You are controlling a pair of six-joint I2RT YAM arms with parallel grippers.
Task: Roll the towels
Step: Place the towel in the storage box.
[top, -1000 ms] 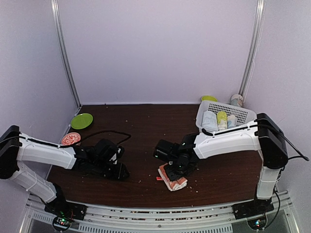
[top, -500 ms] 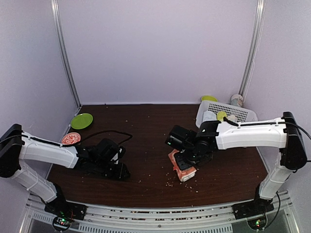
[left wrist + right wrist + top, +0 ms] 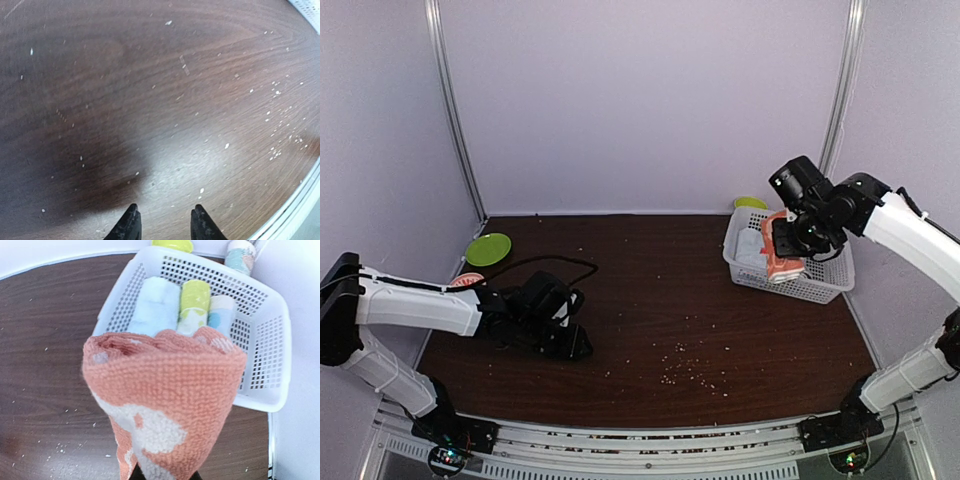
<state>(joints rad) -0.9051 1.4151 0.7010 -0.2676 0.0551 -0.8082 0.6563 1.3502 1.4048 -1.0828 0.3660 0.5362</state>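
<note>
Free space beside the light blue roll is below my right gripper, to its right in the top view. I need to move across, lower and release the orange towel [image 3: 782, 260].
The orange towel [image 3: 782, 260] with cream patterns is rolled up and hangs over the white basket [image 3: 823, 288] at the back right, my right gripper [image 3: 792, 243] shut on it. In the right wrist view the orange towel [image 3: 165, 390] fills the foreground and hides most of the gripper [image 3: 162, 477]. Behind it, the basket [image 3: 272, 335] holds a pale white-blue roll [image 3: 156, 305], a yellow-green roll [image 3: 194, 302] and a small light blue roll [image 3: 220, 315]. My left gripper [image 3: 582, 345] lies low over the table's front left, open, with bare wood between its fingertips [image 3: 131, 222].
A green plate [image 3: 488, 248] and a red patterned plate [image 3: 466, 285] sit at the left edge. A cup [image 3: 808, 206] and a green object [image 3: 750, 203] stand behind the basket. White crumbs [image 3: 685, 365] dot the brown table. A black cable [image 3: 550, 264] loops near the left arm.
My right arm has lifted the rolled orange towel off the front middle of the table and carried it up and right to above the basket. The left arm has barely shifted.
</note>
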